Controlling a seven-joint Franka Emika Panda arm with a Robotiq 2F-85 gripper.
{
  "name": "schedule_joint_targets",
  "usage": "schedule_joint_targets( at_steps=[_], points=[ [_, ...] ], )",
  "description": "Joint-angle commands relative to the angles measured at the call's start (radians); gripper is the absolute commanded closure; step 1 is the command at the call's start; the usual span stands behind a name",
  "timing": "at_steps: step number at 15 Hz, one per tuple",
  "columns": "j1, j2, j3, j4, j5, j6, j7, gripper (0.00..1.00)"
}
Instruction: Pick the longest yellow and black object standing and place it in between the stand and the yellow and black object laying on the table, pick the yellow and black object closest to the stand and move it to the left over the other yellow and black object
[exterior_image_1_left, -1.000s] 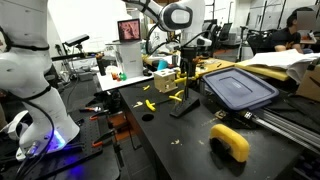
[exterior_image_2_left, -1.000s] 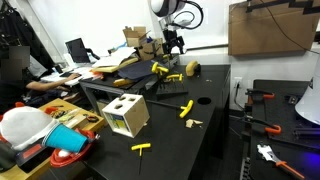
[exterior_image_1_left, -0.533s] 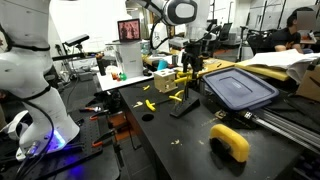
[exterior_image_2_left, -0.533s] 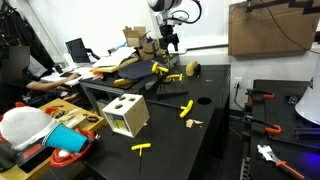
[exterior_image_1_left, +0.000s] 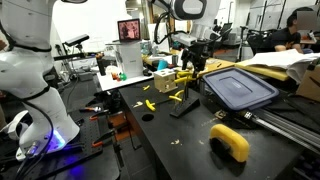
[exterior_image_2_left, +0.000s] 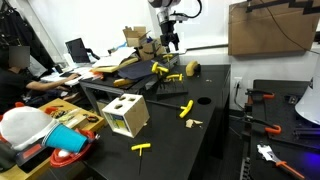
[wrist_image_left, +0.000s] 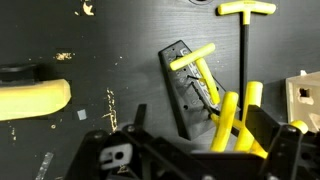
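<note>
The taller handle (wrist_image_left: 247, 115) comes between my gripper's fingers next as the gripper lowers and shifts to the right in the wrist view, since the upright handles sit off-centre between them.
A black stand (exterior_image_1_left: 181, 103) (wrist_image_left: 181, 88) holds yellow-handled, black-shafted tools (exterior_image_1_left: 183, 78) upright. In the wrist view two yellow handles (wrist_image_left: 226, 118) rise toward the camera and a third (wrist_image_left: 192, 57) leans over the stand. Another yellow and black T-handled tool (wrist_image_left: 246, 12) lies flat beside the stand, and one (exterior_image_1_left: 148, 104) lies on the table further off. My gripper (exterior_image_1_left: 196, 56) (exterior_image_2_left: 172, 41) (wrist_image_left: 215, 152) hangs open above the stand, just over the upright handles, with nothing held.
A grey-blue bin lid (exterior_image_1_left: 238, 88) lies beside the stand. A fat yellow handle (exterior_image_1_left: 231, 141) (wrist_image_left: 32, 97) rests near the table's front. More yellow tools (exterior_image_2_left: 185, 108) and a wooden box (exterior_image_2_left: 126, 115) sit on the black table (exterior_image_2_left: 215, 125).
The gripper has shifted slightly sideways and up over the stand, still open. The tools have not moved.
</note>
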Motion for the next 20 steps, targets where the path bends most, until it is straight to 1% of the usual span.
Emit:
schedule_joint_targets(
  at_steps=[1,6,7,8,9,12,14,17,18,19,20],
  points=[
    [-0.017,0.05,0.021,0.076,0.033,-0.061,-0.017,0.0],
    [-0.009,0.078,0.042,0.09,0.061,-0.051,0.0,0.0],
    [-0.007,0.083,0.042,0.09,0.06,-0.05,0.005,0.25],
    [-0.007,0.086,0.043,0.09,0.058,-0.048,0.006,0.26],
    [-0.008,0.088,0.043,0.086,0.057,-0.043,0.007,0.32],
    [-0.011,0.092,0.042,0.082,0.058,-0.041,0.01,0.58],
    [-0.013,0.091,0.041,0.076,0.059,-0.037,0.015,0.71],
    [-0.016,0.078,0.04,0.058,0.064,-0.021,0.021,0.95],
    [-0.016,0.072,0.039,0.05,0.067,-0.013,0.024,0.99],
    [-0.015,0.065,0.039,0.041,0.068,-0.006,0.025,1.0],
    [-0.015,0.057,0.038,0.032,0.069,-0.001,0.029,0.98]
  ],
)
